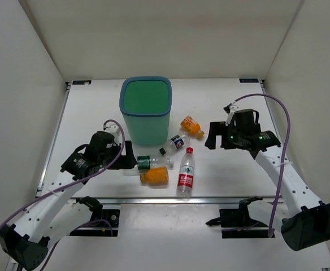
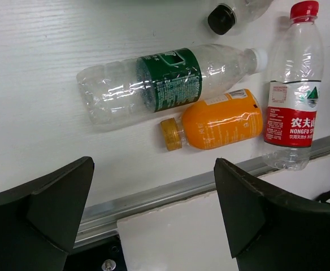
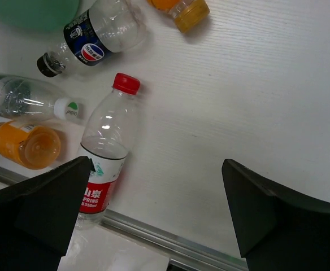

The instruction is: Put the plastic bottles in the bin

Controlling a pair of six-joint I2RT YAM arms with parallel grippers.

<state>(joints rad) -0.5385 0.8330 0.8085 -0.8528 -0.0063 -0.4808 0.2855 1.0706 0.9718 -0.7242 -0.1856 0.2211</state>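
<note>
The bottle's green label is below my left gripper and to its right in the top view, so my gripper should go down to it. The bottle lies crosswise to my gripper's fingers, so my gripper should turn.
The teal bin (image 1: 146, 110) stands upright at the centre back, green inside. Five bottles lie in front of it and to its right: an orange one (image 1: 191, 126), a dark-blue-labelled one (image 1: 175, 144), a green-labelled one (image 1: 151, 162), a second orange one (image 1: 154, 176) and a red-and-white-labelled one (image 1: 186, 174). My left gripper (image 1: 130, 159) is open and empty, just left of the green-labelled bottle (image 2: 165, 79). My right gripper (image 1: 211, 136) is open and empty, right of the red-and-white bottle (image 3: 105, 149) and the blue-labelled bottle (image 3: 94, 39).
An aluminium rail (image 1: 182, 199) runs along the table's near edge, close below the bottles. White walls enclose the table on the left, right and back. The arm bases sit below the rail.
</note>
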